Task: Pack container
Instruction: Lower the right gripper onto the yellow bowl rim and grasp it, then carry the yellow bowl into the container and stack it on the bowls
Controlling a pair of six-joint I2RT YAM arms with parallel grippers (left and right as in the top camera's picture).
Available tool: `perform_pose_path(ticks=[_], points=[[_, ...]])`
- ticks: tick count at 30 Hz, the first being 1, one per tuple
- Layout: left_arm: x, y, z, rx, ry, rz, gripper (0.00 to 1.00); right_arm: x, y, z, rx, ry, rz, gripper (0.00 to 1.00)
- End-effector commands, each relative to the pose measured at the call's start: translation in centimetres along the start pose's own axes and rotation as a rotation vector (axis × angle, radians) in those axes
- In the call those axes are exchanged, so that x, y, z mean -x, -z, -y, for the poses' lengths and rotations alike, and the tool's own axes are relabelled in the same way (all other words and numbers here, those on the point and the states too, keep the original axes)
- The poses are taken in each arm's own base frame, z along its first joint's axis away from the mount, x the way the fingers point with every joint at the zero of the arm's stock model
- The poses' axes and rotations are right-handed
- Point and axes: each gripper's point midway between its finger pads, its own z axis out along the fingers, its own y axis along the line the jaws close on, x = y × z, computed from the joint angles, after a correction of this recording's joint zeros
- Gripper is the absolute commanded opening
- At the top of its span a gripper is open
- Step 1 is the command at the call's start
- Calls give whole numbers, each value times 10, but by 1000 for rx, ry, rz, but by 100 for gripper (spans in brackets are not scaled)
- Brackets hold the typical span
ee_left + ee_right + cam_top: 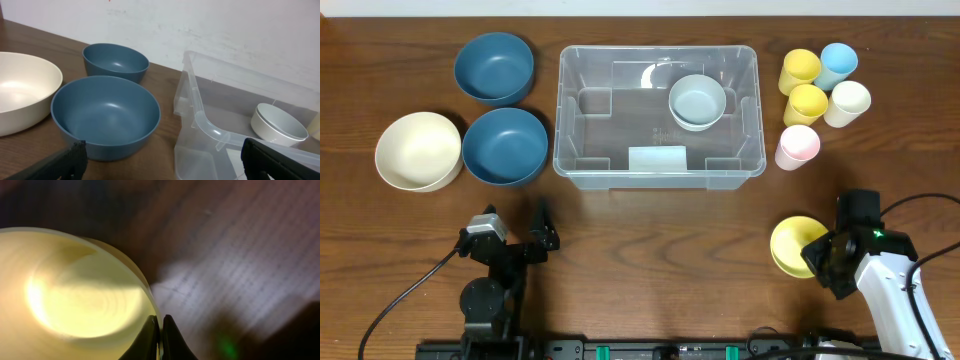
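I need to lift my right gripper outward over the container's side next, then lower it onto the pale blue-grey bowl (pixel 697 101) and release, as that bowl lies outward, behind the container's side.
The clear plastic container (pixel 658 103) stands at the table's middle back, with a pale blue-grey bowl (pixel 697 101) inside its right half. In the left wrist view the container (pixel 200 120) fills the right side, the bowl (pixel 278 125) in it. My left gripper (pixel 515 232) rests open near the front left, its fingers wide apart with nothing between them. A yellow bowl (pixel 796 245) sits at the front right. My right gripper (pixel 161 330) is shut on the rim of the yellow bowl (pixel 75 295), one finger inside and one outside.
Two dark blue bowls (pixel 495 67) (pixel 505 145) and a cream bowl (pixel 418 150) lie left of the container. Several cups, yellow (pixel 800 70), pale blue (pixel 838 62), cream (pixel 847 102) and pink (pixel 798 146), stand to its right.
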Motion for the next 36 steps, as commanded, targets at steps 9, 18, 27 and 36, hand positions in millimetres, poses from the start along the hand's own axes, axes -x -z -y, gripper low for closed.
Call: perform_pose_path(ticks=[9, 18, 27, 36], points=[[-14, -1, -8, 28, -16, -41, 98, 24, 5, -24, 86, 95, 94, 1], [-14, -1, -8, 28, -16, -41, 98, 49, 62, -68, 229, 268, 154, 1], [-14, -1, -8, 28, -16, -41, 98, 46, 165, -138, 567, 627, 228, 1], [-14, -1, -8, 28, -16, -41, 98, 43, 266, -207, 858, 777, 489, 1]])
